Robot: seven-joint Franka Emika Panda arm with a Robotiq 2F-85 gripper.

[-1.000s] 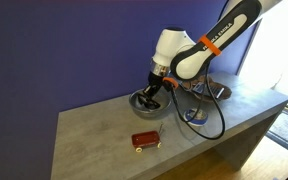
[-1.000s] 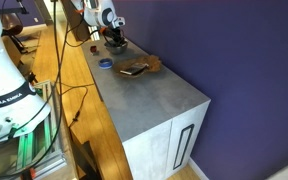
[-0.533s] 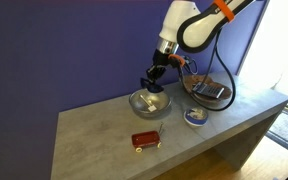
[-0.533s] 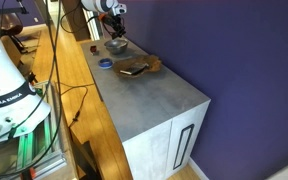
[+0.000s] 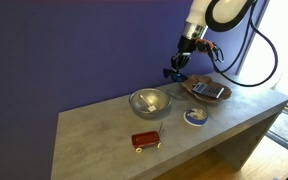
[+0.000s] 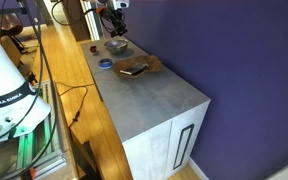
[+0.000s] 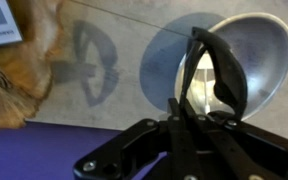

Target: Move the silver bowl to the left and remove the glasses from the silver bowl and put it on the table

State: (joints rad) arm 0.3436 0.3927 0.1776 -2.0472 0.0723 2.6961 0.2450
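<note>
Next, my gripper moves down to the open gap between the bowl and tray and releases the glasses, because bare tabletop shows there outside the bowl.
The silver bowl, with a small white object in it, sits on the grey table; it also shows in the other exterior view and in the wrist view. My gripper is shut on the dark sunglasses and holds them in the air, well above the table and between the bowl and the wooden tray. In the wrist view the glasses hang from the closed fingers in front of the bowl. In an exterior view the gripper is between the bowl and the wooden tray.
A red toy wagon lies near the table's front edge. A small blue-and-white dish stands beside the bowl. A brown wooden tray with a dark object is at the back, seen also in the wrist view.
The gripper has risen out of the bowl with the glasses and moved up and toward the tray side. The bowl stays put and still holds a small white object.
</note>
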